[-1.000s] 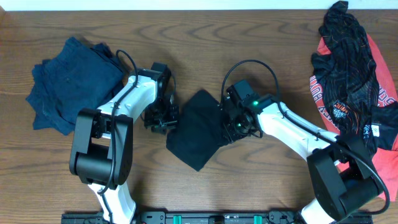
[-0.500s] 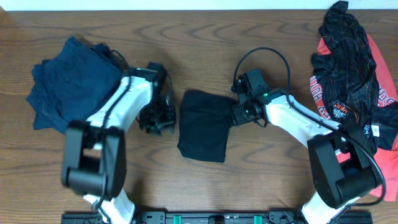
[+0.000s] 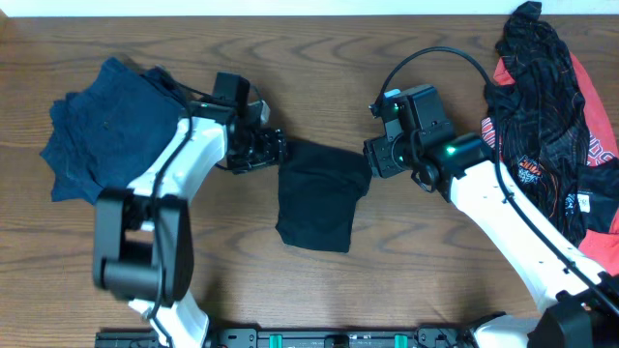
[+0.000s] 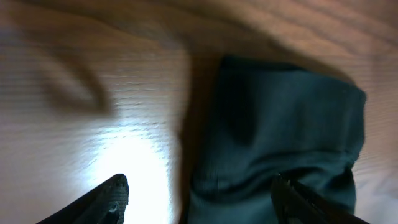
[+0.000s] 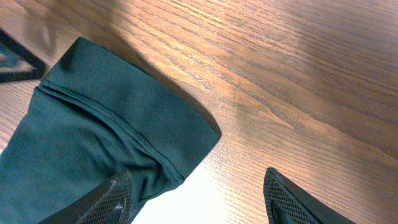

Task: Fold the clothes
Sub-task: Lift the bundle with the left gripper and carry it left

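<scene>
The garment's edge facing the stack (image 3: 281,167) (image 4: 198,177) runs between the open fingers of my left gripper. Next I will move that gripper down and slightly farther over the black garment and close it on that edge.
A folded black garment (image 3: 319,195) lies on the wooden table at the centre. It shows dark green in the left wrist view (image 4: 273,143) and in the right wrist view (image 5: 93,137). My left gripper (image 3: 275,150) is open at the garment's upper left corner, its fingers (image 4: 202,199) straddling the cloth's left edge. My right gripper (image 3: 375,159) is open and empty just off the garment's upper right corner, one finger above the cloth and the other above bare wood.
A stack of folded dark blue clothes (image 3: 111,126) sits at the far left. A heap of unfolded black and red clothes (image 3: 551,116) lies at the far right. Bare wood shows in front of the black garment.
The black garment went from a diamond lie to a squared fold. The right gripper let go and pulled back to the right and up. The left gripper moved to the garment's upper left corner.
</scene>
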Robot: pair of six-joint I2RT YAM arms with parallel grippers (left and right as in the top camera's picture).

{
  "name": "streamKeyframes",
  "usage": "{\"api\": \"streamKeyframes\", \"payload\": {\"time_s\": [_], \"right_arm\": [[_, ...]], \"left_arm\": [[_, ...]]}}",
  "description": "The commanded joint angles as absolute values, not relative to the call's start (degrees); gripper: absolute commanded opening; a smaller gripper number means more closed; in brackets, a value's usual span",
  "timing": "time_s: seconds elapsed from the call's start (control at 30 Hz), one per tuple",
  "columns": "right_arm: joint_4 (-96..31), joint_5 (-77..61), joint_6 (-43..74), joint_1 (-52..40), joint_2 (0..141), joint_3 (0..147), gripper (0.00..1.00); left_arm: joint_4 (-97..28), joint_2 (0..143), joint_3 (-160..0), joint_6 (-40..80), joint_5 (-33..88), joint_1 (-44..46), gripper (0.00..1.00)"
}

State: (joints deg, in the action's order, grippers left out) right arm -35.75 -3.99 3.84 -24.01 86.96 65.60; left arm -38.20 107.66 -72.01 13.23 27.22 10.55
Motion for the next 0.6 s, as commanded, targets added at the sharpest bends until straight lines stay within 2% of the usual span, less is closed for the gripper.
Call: {"api": "streamKeyframes", "payload": {"time_s": [0.0, 0.17, 0.2, 0.27, 0.37, 0.4, 0.57], "right_arm": [[-36.7, -2.7, 3.1, -23.5, 85.7, 66.1, 0.66], [-37.1, -2.7, 3.1, -23.5, 85.7, 66.1, 0.65], [-37.1, -2.7, 3.1, -23.5, 85.7, 66.1, 0.66], [-37.1, -2.7, 3.1, -23.5, 85.7, 66.1, 0.66], [-37.1, -2.7, 3.1, -23.5, 85.7, 66.1, 0.66], [-37.1, -2.7, 3.1, -23.5, 85.7, 66.1, 0.66], [-37.1, -2.6, 3.1, -23.5, 85.7, 66.1, 0.65]], "left_arm": [[-36.9, 112.3, -72.1, 12.0, 36.0, 10.5, 0.75], [-35.7, 117.6, -72.1, 10.1, 42.4, 12.4, 0.75], [-35.7, 118.3, -72.1, 9.5, 44.2, 13.0, 0.72], [-35.6, 119.6, -72.1, 7.1, 47.8, 14.5, 0.57], [-35.7, 119.9, -72.1, 4.9, 48.0, 16.5, 0.12], [-35.6, 119.7, -72.1, 4.9, 48.0, 16.7, 0.06], [-37.0, 115.4, -72.9, 4.9, 39.6, 15.2, 0.06]]}}
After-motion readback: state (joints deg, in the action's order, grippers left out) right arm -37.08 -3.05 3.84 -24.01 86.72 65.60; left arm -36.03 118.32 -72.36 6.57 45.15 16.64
